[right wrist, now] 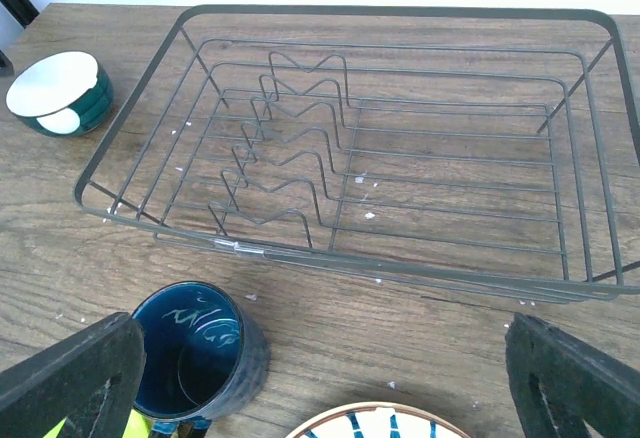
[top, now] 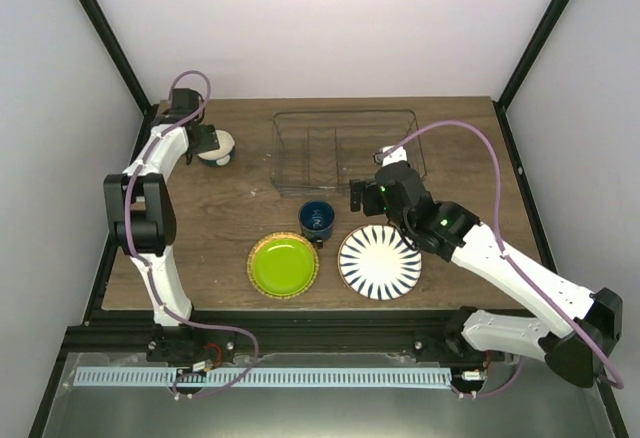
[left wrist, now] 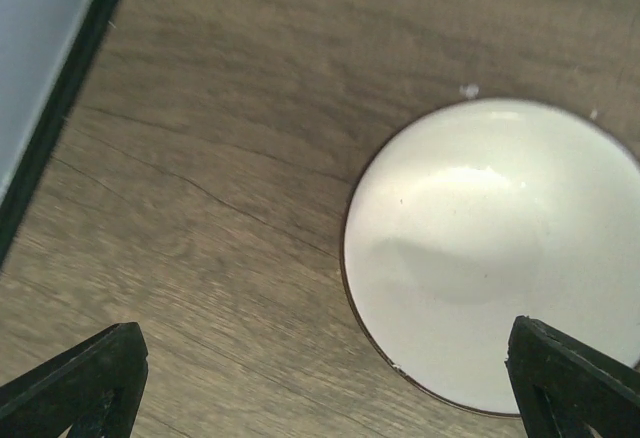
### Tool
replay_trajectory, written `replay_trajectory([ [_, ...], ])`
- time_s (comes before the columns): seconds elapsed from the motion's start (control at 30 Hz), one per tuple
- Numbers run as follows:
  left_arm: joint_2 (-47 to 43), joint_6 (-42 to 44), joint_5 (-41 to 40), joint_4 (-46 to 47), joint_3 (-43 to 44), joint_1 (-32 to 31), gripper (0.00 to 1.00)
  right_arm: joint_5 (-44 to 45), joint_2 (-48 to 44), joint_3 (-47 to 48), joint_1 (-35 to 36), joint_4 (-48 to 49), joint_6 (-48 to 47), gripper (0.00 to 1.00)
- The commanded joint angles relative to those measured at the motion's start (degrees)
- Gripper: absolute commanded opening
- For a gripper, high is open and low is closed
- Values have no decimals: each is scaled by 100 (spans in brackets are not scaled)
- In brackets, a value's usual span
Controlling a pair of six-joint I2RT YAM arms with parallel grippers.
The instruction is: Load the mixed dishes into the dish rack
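Observation:
My left gripper should next come down over the small bowl's rim, with a finger on each side, and close. The small bowl's rim (top: 204, 160) (left wrist: 382, 356) on the side away from the rack is below and between my open fingers.
The empty wire dish rack (top: 345, 113) stands at the back middle of the table; its rim (right wrist: 380, 10) fills the right wrist view. A small dark green bowl, white inside (top: 224, 146), sits left of it, and my left gripper (top: 207, 141) hangs open just above it, the bowl (left wrist: 490, 248) lying toward its right finger. The dark blue mug (top: 317, 220) stands upright in front of the rack. My right gripper (top: 363, 194) is open beside it, above the mug (right wrist: 195, 353) and the striped plate (right wrist: 385, 425). The lime-green plate (top: 283, 264) and the striped plate (top: 380, 261) lie flat near the front edge.
A black frame post (left wrist: 60, 108) runs along the table's left edge close to the left gripper. White walls close in the back and sides. Bare wood shows right of the rack (top: 460, 158).

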Motion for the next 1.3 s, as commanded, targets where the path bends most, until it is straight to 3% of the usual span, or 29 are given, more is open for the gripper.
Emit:
replay_trajectory([
  [0.0, 414, 99, 349, -474, 391, 30, 100, 198, -123, -82, 8, -64, -4, 100],
  [0.73, 1742, 230, 1188, -494, 645, 367, 96, 239, 280, 34, 8, -33, -207, 100],
  [0.83, 1786, 228, 1316, -447, 588, 367, 86, 261, 304, 35, 7, -27, -219, 100],
  [1.03, 1787, 211, 1503, -346, 511, 375, 53, 260, 313, 18, 7, -40, -243, 100],
  [1.27, 1609, 204, 1581, -304, 550, 375, 35, 294, 320, 8, 7, -37, -255, 100],
])
